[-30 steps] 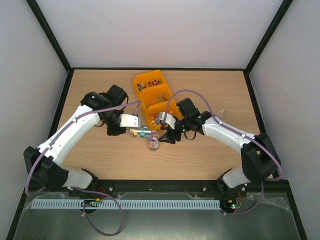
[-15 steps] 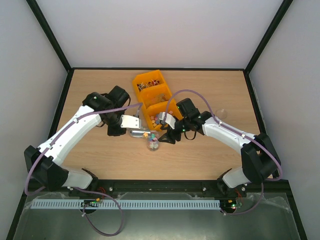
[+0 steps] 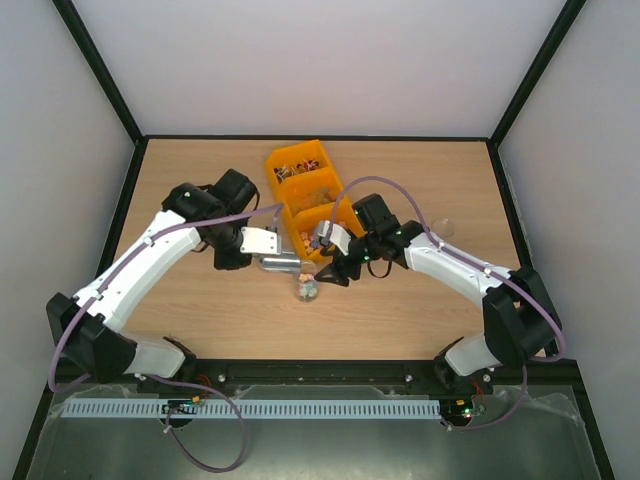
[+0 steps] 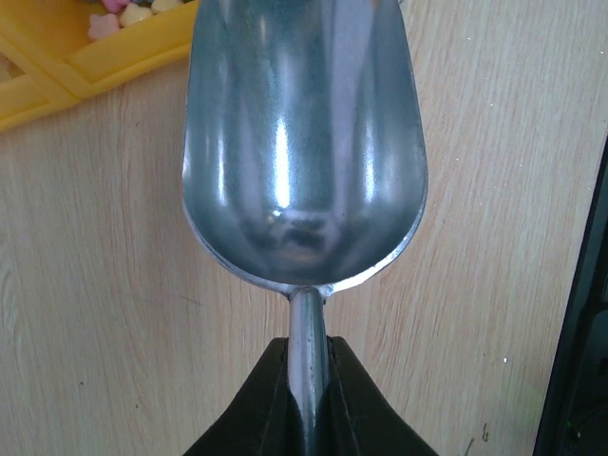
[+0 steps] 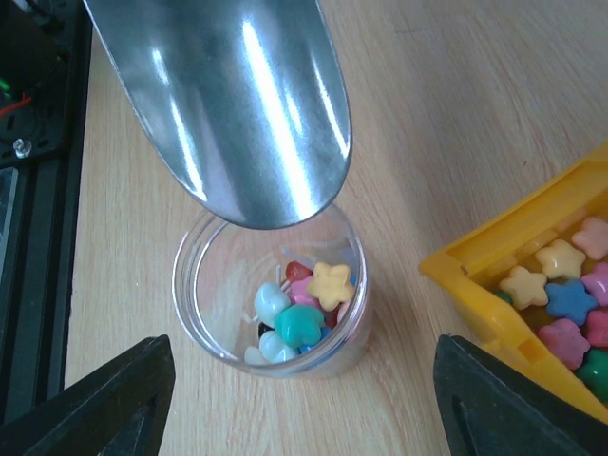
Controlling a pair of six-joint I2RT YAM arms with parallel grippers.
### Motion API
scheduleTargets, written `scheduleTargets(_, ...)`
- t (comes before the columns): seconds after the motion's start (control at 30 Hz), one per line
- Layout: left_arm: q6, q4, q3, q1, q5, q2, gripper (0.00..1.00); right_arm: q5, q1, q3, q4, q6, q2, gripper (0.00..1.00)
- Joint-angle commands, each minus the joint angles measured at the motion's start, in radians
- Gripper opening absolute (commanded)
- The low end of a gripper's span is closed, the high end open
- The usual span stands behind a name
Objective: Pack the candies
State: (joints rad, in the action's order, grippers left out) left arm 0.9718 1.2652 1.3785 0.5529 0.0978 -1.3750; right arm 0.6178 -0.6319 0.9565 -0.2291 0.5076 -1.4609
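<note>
Next, my left gripper shifts to the left in the top view and brings the scoop down to release it on the bare table, as its bowl is empty.
Several candies, star-shaped and rounded, lie in a small clear jar standing on the table; the jar also shows in the top view. More candies fill the near compartment of the orange bin. My left gripper is shut on the handle of the silver scoop, whose bowl is empty and hangs over the jar's far rim. My right gripper is open, one finger on each side of the jar, not touching it.
The orange three-compartment bin stands at the table's back centre, just behind the jar, its other compartments holding darker sweets. A clear round lid lies just behind the right forearm. Bare wooden table surrounds the jar.
The candies that lay in the scoop one second ago have gone out of it. The left gripper has turned the scoop and drawn it slightly back. The right arm barely moved.
</note>
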Motion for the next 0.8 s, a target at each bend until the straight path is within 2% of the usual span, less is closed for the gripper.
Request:
scheduleTargets(0.0, 0.006, -0.024, 0.027, -0.049, 0.060, 0.035, 0.02, -0.005, -0.008, 0.049, 0.021, -0.050, -0.001, 0.78)
scheduleTargets(0.23, -0.082, -0.141, 0.062, -0.158, 0.181, 0.031, 0.02, -0.054, -0.007, 0.108, 0.055, -0.102, -0.007, 0.86)
scheduleTargets(0.47, -0.295, -0.341, 0.052, -0.271, 0.255, 0.013, 0.02, -0.187, 0.008, 0.185, 0.121, -0.222, -0.023, 0.97)
scheduleTargets(0.57, -0.364, -0.421, 0.020, -0.333, 0.288, 0.017, 0.02, -0.219, 0.032, 0.191, 0.168, -0.267, -0.013, 1.00)
scheduleTargets(0.67, -0.456, -0.522, -0.042, -0.426, 0.334, 0.047, 0.02, -0.273, 0.051, 0.182, 0.223, -0.322, 0.001, 0.99)
scheduleTargets(0.77, -0.552, -0.643, -0.119, -0.500, 0.321, 0.074, 0.02, -0.333, 0.067, 0.177, 0.253, -0.379, 0.012, 0.99)
